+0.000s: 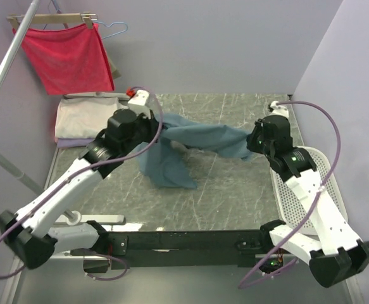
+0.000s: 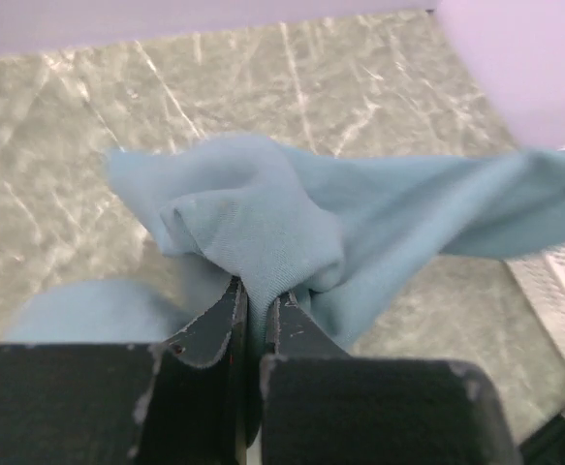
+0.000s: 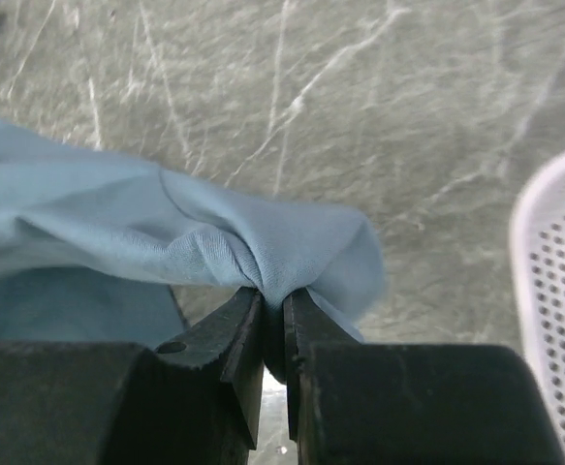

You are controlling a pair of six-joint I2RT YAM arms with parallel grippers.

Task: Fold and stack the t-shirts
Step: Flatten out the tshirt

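I will next lower my left gripper and draw it back onto the bare marble by the t-shirt's drooping part to release there, as the teal t-shirt still hangs bunched.
A dusty teal-blue t-shirt [image 1: 190, 142] hangs bunched between my two grippers above the marble table, a loose part drooping down to the table [image 1: 168, 171]. My left gripper [image 1: 160, 134] is shut on one end of the teal t-shirt [image 2: 263, 223], fabric pinched between its fingers [image 2: 219, 320]. At the other end my right gripper [image 1: 250, 144] is shut on the same t-shirt [image 3: 166, 242], a fold squeezed between its fingertips [image 3: 248, 315]. A stack of folded t-shirts [image 1: 86, 120], cream-white over pale lavender, lies at the back left.
A red cloth [image 1: 67, 57] hangs on a wooden hanger at the back left, by a slanted metal pole [image 1: 7, 60]. A white perforated basket [image 1: 311, 187] sits at the table's right edge under the right arm. Walls close in behind and on the right.
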